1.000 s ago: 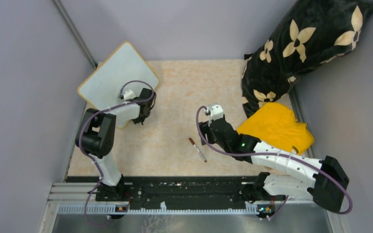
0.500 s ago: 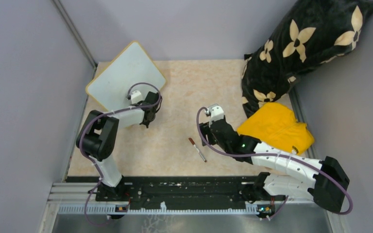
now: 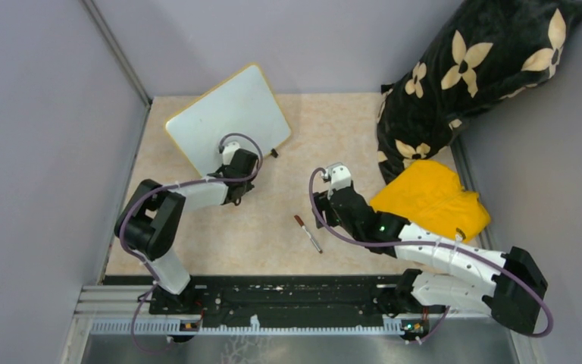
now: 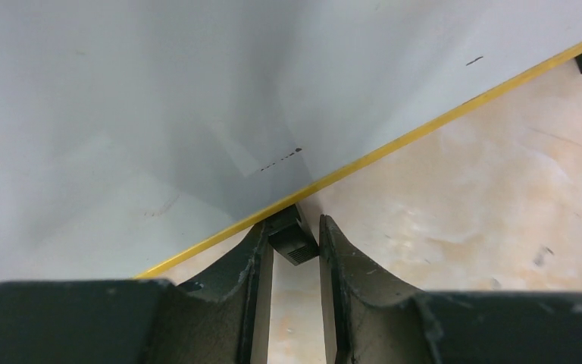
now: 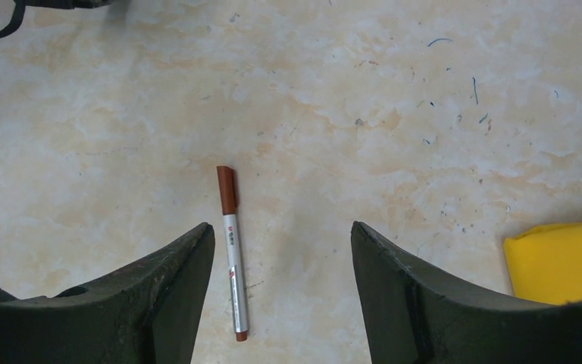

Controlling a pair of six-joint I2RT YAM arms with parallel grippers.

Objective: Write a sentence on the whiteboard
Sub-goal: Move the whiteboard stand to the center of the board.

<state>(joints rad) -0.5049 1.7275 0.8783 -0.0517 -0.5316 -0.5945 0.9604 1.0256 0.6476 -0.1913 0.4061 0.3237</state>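
Note:
My left gripper will drag the foot of the whiteboard [image 3: 227, 114] to the right in the top view, over the bare tabletop, and release it, because the whiteboard stands crooked.
The whiteboard [image 3: 227, 114] stands tilted at the back left of the table. It has a white face and a thin yellow frame, and it fills the top of the left wrist view [image 4: 159, 114]. No written sentence shows on it, only a few faint dark specks. My left gripper [image 3: 234, 170] is shut on the whiteboard's black foot [image 4: 292, 241] at its lower edge [image 4: 295, 227]. A second black foot [image 3: 273, 153] shows further right. A brown-capped silver marker [image 3: 308, 233] lies on the table. My right gripper [image 3: 320, 215] hovers open and empty above it [image 5: 282, 235], with the marker [image 5: 232, 250] by its left finger.
A black pillow with cream flowers [image 3: 470, 68] leans in the back right corner. A yellow cloth [image 3: 432, 199] lies in front of it, beside my right arm, and shows in the right wrist view [image 5: 564, 262]. Grey walls close in on the left, back and right.
My left gripper has swung right with the whiteboard, moving it away from the left wall and turning it towards the table's middle. The right arm has shifted slightly right, and the marker has not moved.

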